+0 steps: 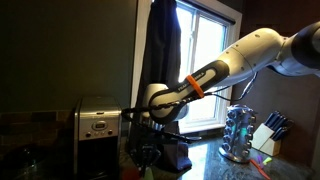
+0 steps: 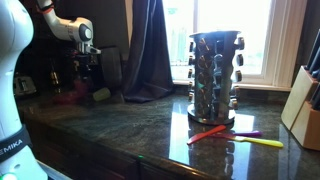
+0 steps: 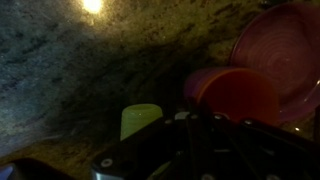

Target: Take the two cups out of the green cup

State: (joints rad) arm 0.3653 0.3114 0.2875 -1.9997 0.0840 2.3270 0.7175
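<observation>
I will move my gripper down to the counter beside the lime green cup next and release the nested cups, which are still held above the counter.
In the wrist view the lime green cup (image 3: 140, 120) stands on the dark stone counter, just left of my gripper (image 3: 200, 150). The orange-red cup (image 3: 238, 92) is to its right, apart from it, with a pinkish-purple cup (image 3: 197, 82) tight against its left side. I cannot tell whether those two are nested. My gripper's dark fingers fill the bottom of the view, in front of the orange-red cup, and their opening is too dark to read. In both exterior views the gripper (image 1: 150, 150) (image 2: 88, 66) hangs low over the counter.
A pink plate (image 3: 288, 45) lies behind the cups. A steel coffee maker (image 1: 95, 125) stands beside the gripper. A spice rack (image 2: 215, 75), a knife block (image 2: 305, 110) and orange and yellow utensils (image 2: 228, 135) sit further along the counter. A dark curtain (image 2: 150, 50) hangs at the window.
</observation>
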